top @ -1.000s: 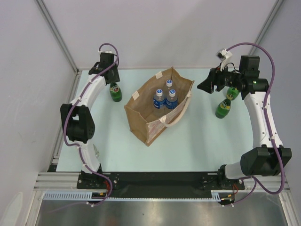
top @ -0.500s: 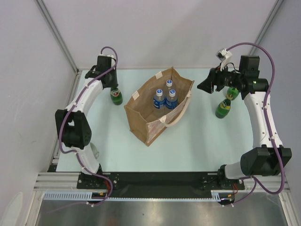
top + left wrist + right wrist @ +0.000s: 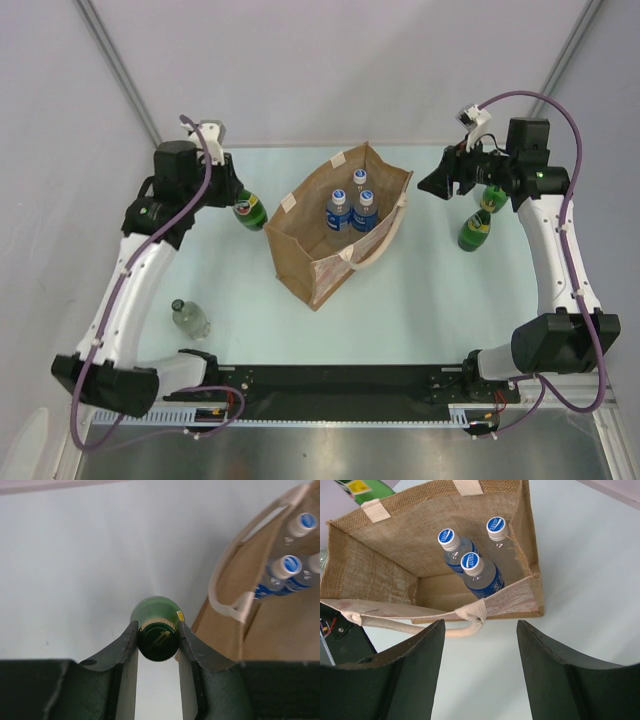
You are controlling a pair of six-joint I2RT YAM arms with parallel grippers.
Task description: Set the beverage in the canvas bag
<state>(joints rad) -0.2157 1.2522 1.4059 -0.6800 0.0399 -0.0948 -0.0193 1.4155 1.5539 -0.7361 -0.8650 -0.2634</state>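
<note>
I should next move my left gripper over the bag's side, lower the green bottle into the bag's empty near end (image 3: 313, 242) and let go of it, since the water bottles leave room there.
The tan canvas bag (image 3: 310, 262) stands open mid-table with three blue-capped water bottles (image 3: 340, 211) inside. My left gripper (image 3: 240, 199) is shut on the neck of a green glass bottle (image 3: 252, 211), which is tilted just left of the bag. In the left wrist view the bottle's cap (image 3: 158, 640) sits between my fingers, with the bag's wall (image 3: 227, 582) to the right. My right gripper (image 3: 436, 183) is open and empty, to the right of the bag. In the right wrist view it (image 3: 480, 625) looks down on the bag (image 3: 380, 555) and its cream handle (image 3: 470, 614).
Two more green bottles (image 3: 475, 231) (image 3: 492, 198) stand at the right, beside my right arm. A clear bottle (image 3: 190, 319) stands on the table at the near left, by my left arm. Frame posts and white walls bound the table.
My left arm has swung its elbow out to the left and toward me. The green bottle in its grip has tilted and shifted slightly toward the bag. The clear bottle came into view. The right arm is still.
</note>
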